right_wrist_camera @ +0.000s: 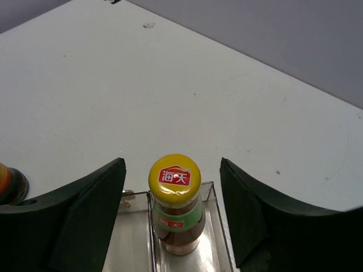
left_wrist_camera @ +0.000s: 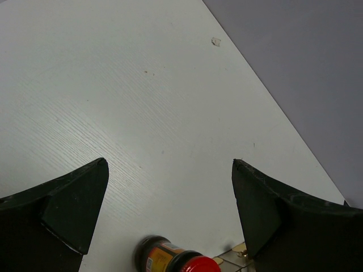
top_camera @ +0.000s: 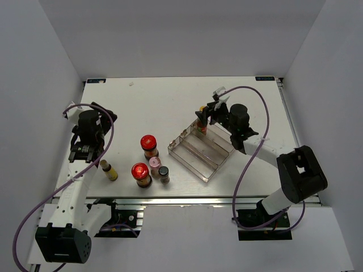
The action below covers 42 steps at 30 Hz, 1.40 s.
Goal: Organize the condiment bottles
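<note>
The brown-capped bottle with the yellow label still stands outside the tray (top_camera: 211, 164), back of my empty left gripper, so that gripper moves back and down onto the bottle's cap (top_camera: 104, 164) next.
A slim yellow-capped sauce bottle (top_camera: 202, 123) stands upright in the back corner of the clear stepped tray (top_camera: 211, 164). My right gripper (top_camera: 210, 111) is open around it; in the right wrist view the bottle (right_wrist_camera: 176, 218) stands between the fingers of the gripper (right_wrist_camera: 172, 162), touching neither. On the table stand two red-lidded jars (top_camera: 148, 144) (top_camera: 140, 173), a pink-capped shaker (top_camera: 155, 165), a dark-capped spice jar (top_camera: 164, 173) and a second yellow-capped bottle (top_camera: 109, 170). My left gripper (top_camera: 106, 115) is open and empty above the table's left side; its wrist view (left_wrist_camera: 169, 161) shows one red-lidded jar (left_wrist_camera: 170, 258) at the bottom edge.
The tray (right_wrist_camera: 127, 243) lies at an angle right of centre, its other steps holding nothing. White walls enclose the table on three sides. Purple cables loop beside both arms. A tray corner (left_wrist_camera: 238, 258) shows beside the jar in the left wrist view.
</note>
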Available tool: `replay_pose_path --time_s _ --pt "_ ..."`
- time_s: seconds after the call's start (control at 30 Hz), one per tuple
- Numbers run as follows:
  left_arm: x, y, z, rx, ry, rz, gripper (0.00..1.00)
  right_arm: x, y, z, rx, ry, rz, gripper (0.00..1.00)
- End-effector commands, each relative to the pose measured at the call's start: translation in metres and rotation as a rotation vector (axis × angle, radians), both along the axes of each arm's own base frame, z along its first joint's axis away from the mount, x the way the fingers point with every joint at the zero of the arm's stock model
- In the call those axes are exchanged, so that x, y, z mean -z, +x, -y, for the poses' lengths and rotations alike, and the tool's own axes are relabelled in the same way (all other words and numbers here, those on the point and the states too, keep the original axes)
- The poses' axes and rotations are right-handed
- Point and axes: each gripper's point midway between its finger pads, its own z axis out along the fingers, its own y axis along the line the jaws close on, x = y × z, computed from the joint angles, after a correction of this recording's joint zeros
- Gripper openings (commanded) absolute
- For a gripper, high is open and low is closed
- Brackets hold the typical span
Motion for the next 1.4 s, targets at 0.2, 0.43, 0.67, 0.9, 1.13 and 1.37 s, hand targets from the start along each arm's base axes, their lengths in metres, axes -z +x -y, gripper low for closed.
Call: replay_pose_path --time_s 0.2,0.43,0.67,0.9,1.13,1.37 --pt "-0.002 -0.001 0.008 0.031 -0.036 0.003 0.98 -0.064 -0.014 0.008 0.006 0.060 0.080 0.89" --pt "0.008 -0.015 0.004 -0.020 -0.063 -0.138 0.98 -0.094 -0.041 0.001 -0.054 0.059 0.026 0.89" --pt "0.014 -0.091 -0.034 -0.213 0.057 -0.453 0.98 -0.102 -0.053 0.014 -0.001 0.096 -0.007 0.89" --pt "0.056 -0.146 -0.024 -0.079 0.093 -0.663 0.98 -0.101 -0.060 0.030 0.060 0.085 -0.005 0.89" --pt "0.080 -0.167 -0.012 0.033 0.091 -0.791 0.98 -0.090 -0.063 0.043 0.115 0.059 -0.011 0.89" --pt "0.095 -0.159 -0.012 0.040 0.100 -0.809 0.92 -0.085 -0.065 0.049 0.137 0.059 -0.021 0.89"
